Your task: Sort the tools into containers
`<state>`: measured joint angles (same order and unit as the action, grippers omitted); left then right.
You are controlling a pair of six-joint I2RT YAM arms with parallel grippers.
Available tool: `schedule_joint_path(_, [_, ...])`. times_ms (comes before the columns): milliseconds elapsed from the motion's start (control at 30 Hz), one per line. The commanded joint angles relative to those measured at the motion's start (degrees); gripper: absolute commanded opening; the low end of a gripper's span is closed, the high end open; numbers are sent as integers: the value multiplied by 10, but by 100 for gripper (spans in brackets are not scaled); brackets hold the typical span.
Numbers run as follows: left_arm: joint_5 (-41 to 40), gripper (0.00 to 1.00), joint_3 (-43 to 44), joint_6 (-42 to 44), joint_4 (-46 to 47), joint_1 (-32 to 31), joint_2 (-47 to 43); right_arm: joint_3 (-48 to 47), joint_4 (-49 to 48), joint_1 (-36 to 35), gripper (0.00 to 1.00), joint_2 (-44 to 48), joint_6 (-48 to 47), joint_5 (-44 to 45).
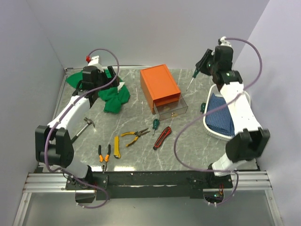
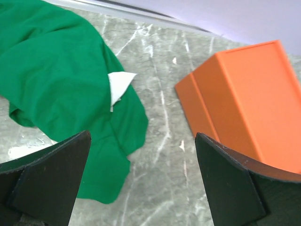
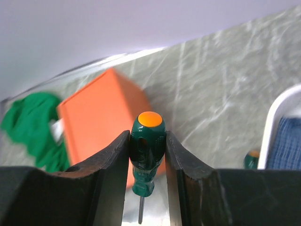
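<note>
Next, my right gripper moves back, down and to the left in the top view over the clear drawer (image 1: 171,109) to release the screwdriver, since the drawer is open.
My right gripper (image 1: 201,65) is shut on a green-handled screwdriver (image 1: 194,77) (image 3: 147,146) and holds it in the air, tip down, right of the orange box (image 1: 160,84) (image 3: 101,117). The box's clear lower drawer (image 1: 171,109) is pulled open. My left gripper (image 1: 96,94) (image 2: 143,188) is open and empty over the green cloth's edge, left of the box (image 2: 249,103). On the table lie a hammer (image 1: 83,127), a yellow utility knife (image 1: 116,146), yellow-handled pliers (image 1: 135,136), orange-black pliers (image 1: 104,155), a red-black utility knife (image 1: 162,137) and a green screwdriver (image 1: 154,125).
A crumpled green cloth (image 1: 110,96) (image 2: 51,80) lies at the back left. A white basket (image 1: 210,127) (image 3: 277,122) with blue cloth stands at the right. One more green screwdriver (image 1: 202,107) (image 3: 252,159) lies beside its left rim.
</note>
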<state>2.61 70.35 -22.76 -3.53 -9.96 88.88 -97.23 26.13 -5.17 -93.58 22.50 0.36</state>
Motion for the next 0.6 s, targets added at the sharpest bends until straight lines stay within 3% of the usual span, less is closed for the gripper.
schedule_joint_path(0, [27,99,-26,-27,29,0,-48,103,10,-16,0,62,48,-56])
schedule_joint_path(200, [42,99,-49,-45,32,2,-69,168,4,-43,0,86,99,-6])
schedule_joint_path(567, [65,99,-93,-70,46,40,-121,131,21,-85,0,21,135,25])
